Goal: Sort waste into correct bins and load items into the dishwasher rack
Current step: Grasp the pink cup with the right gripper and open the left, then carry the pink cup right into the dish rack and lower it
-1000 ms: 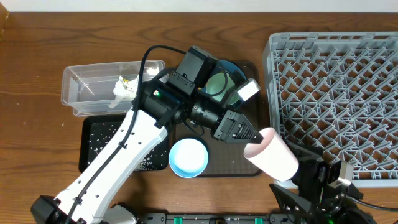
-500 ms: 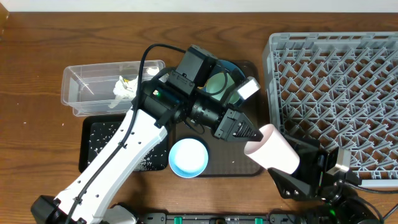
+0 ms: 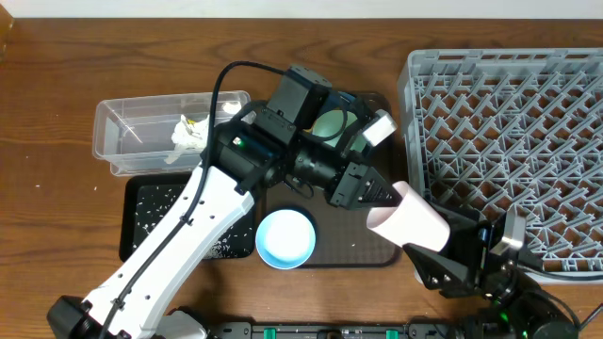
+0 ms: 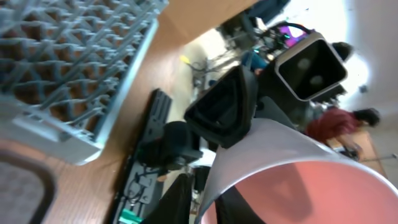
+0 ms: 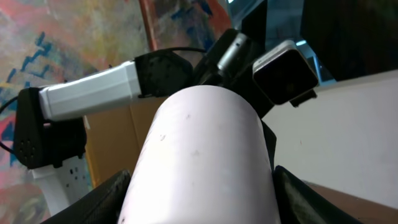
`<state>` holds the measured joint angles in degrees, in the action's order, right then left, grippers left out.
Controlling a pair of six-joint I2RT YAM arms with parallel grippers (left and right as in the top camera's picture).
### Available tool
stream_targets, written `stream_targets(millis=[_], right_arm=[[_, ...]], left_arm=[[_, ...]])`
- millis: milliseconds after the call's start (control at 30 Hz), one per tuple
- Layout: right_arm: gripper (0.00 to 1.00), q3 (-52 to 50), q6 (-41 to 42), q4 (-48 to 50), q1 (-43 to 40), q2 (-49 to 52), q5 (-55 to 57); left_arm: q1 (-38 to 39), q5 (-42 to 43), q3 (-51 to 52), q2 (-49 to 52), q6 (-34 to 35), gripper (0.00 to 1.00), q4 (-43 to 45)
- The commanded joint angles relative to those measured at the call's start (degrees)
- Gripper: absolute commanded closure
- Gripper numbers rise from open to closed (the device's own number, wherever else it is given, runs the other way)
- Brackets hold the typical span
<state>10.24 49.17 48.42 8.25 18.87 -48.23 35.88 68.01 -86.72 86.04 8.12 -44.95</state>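
Observation:
The rack's pegs lie outward of my right gripper, so it will next swing outward, tip down and release the cup [image 3: 411,226] in the rack's wires beside the serving tray.
The small pink cup [image 3: 411,226] hangs on its side above the gap between the brown serving tray [image 3: 332,255] and the dishwasher rack [image 3: 509,141]. My left gripper [image 3: 382,195] straddles its rim: one finger inside, one outside, with a thin gap showing beside the rim in the left wrist view [image 4: 208,202]. My right gripper [image 3: 443,248] comes from the lower right and its fingers press both sides of the cup's body [image 5: 205,155]. The mint-green bowl [image 3: 330,125] sits on the dark-blue plate [image 3: 356,99], mostly hidden by the left arm.
A white bowl with a blue tint [image 3: 285,237] rests on the serving tray's front. The clear tub [image 3: 141,132] holds a crumpled napkin [image 3: 188,135]. Below it lies the black tray [image 3: 146,217], speckled with rice. The rack fills the right side.
My right gripper has slid up and left along the cup and closed around its body. The left jaws have eased slightly apart at the rim. The cup shifted a little left.

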Motion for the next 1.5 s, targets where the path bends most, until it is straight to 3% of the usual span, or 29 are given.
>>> stream_targets(millis=[0, 267, 433, 567, 800, 1000, 1133, 1267, 1467], right_arm=[[0.46, 0.85, -0.61, -1.95, -0.37, 0.07, -1.27], [0.51, 0.85, -5.31, -10.08, -0.37, 0.83, 0.48], [0.53, 0.85, -8.66, -16.04, -0.37, 2.84, 5.62], [0.55, 0.87, -12.04, -19.61, -0.37, 6.51, 10.01], [0.59, 5.14, -13.77, -22.53, -0.37, 15.74, 17.11], [0.62, 19.41, -21.09, -39.98, -0.37, 25.79, 23.32], [0.62, 30.49, -26.36, -51.6, -0.37, 32.3, 28.09], [0.61, 39.26, -30.53, -60.33, -0.37, 38.4, 35.78], [0.59, 44.3, -34.25, -65.29, -0.42, 44.81, 46.23]], left_arm=[[-1.55, -8.98, 0.37, 0.11, 2.58, 0.78, 0.28], [-14.14, -12.2, 0.35, 0.11, 5.31, 0.66, 0.24], [-21.92, -12.2, 0.35, 0.11, 5.29, 0.64, -2.49], [-23.61, -12.55, 0.37, 0.11, 3.63, 0.64, -6.36], [-23.54, -26.67, 0.37, 0.11, 3.3, 0.63, -14.88], [-23.54, -36.83, 0.37, 0.11, 3.32, 0.34, -19.08], [-23.56, -39.23, 0.37, 0.11, 3.32, 0.18, -19.28], [-23.56, -39.19, 0.37, 0.11, 3.32, 0.14, -19.28], [-23.56, -39.17, 0.37, 0.11, 3.32, 0.11, -19.26]])
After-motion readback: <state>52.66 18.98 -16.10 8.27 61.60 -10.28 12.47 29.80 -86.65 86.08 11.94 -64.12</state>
